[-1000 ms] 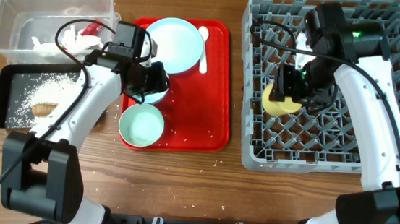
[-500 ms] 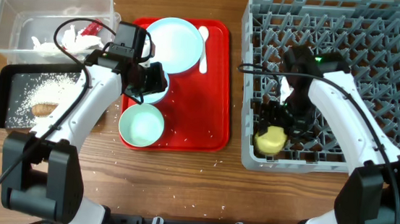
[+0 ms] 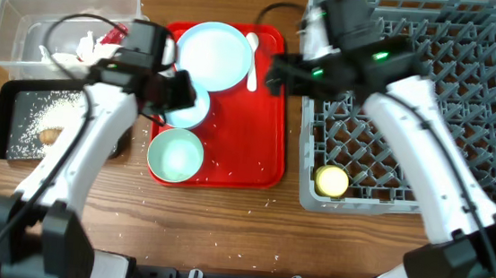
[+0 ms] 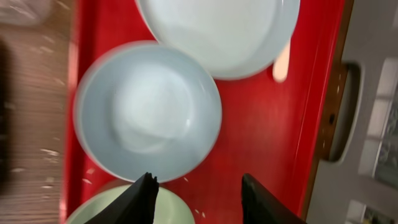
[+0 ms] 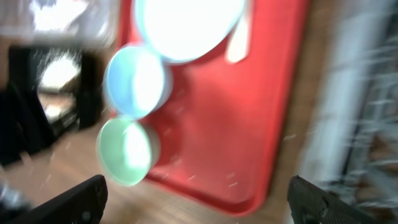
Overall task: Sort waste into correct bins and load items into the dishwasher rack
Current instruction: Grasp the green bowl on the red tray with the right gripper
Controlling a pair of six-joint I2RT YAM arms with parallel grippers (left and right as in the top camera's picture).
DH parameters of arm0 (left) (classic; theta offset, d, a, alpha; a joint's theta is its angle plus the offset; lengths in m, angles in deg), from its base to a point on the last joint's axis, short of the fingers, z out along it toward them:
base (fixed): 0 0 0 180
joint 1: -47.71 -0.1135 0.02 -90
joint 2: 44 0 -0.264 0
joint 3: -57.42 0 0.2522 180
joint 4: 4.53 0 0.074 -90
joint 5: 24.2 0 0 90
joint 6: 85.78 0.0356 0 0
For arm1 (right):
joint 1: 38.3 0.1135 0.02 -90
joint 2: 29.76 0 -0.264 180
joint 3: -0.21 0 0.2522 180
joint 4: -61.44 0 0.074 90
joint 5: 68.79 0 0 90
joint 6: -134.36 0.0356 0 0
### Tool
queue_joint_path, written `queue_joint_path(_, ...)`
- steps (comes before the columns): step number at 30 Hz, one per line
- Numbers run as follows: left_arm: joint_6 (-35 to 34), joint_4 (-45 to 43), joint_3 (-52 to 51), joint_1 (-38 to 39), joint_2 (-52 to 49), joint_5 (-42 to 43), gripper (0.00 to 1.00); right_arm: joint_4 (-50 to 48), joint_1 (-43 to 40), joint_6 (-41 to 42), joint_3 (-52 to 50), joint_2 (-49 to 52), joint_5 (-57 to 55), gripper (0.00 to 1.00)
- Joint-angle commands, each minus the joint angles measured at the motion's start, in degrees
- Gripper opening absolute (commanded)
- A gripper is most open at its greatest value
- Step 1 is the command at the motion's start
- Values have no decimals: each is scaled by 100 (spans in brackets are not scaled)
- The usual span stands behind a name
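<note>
My right gripper moves back across the tray next and lowers onto the mint bowl's rim there, since the rack side [image 3: 201,157] [image 5: 151,150] has room.
The yellow cup [image 3: 332,180] stands in the grey rack [image 3: 436,47] at its front left. On the red tray [image 3: 265,149] lie the round plate [image 3: 215,55], a bluish bowl [image 3: 187,111], a mint bowl [image 3: 174,155] and the white spoon [image 3: 252,58]. My left gripper [image 3: 175,92] hovers over the bluish bowl [image 4: 149,112], open and empty [image 4: 199,199]. My right gripper [image 3: 276,74] is open and empty above the tray's right edge. Its view is blurred and shows the plate [image 5: 186,25], both bowls [image 5: 134,81] [image 5: 127,149] and the spoon [image 5: 239,43].
The clear tub [image 3: 62,1] at the back left holds white paper and a red-and-white wrapper [image 3: 113,35]. The black tub [image 3: 7,118] in front of it holds rice and a brown piece. Rice grains lie on the tray and the table.
My right gripper let go of the yellow cup in the rack's front left and swung back and left over the tray. The left gripper shifted only slightly over the bluish bowl.
</note>
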Motion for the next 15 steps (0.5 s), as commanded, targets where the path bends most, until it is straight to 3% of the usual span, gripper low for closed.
queue_joint_path(1, 52, 103, 205, -881, 686, -337, 50, -625, 748, 570, -339, 476, 160, 88)
queue_joint_path(5, 693, 409, 201, -1952, 802, -352, 54, -1224, 1429, 715, -446, 1296, 164, 78)
queue_joint_path(11, 933, 675, 201, -2826, 802, -354, 82, -1495, 1919, 715, -446, 2540, 249, 48)
queue_joint_path(13, 931, 706, 201, -2824, 802, -352, 100, -1631, 1923, 717, -446, 2614, 267, 39)
queue_joint_path(15, 931, 708, 201, -2824, 802, -352, 100, -1727, 1941, 721, -461, 2621, 240, 29)
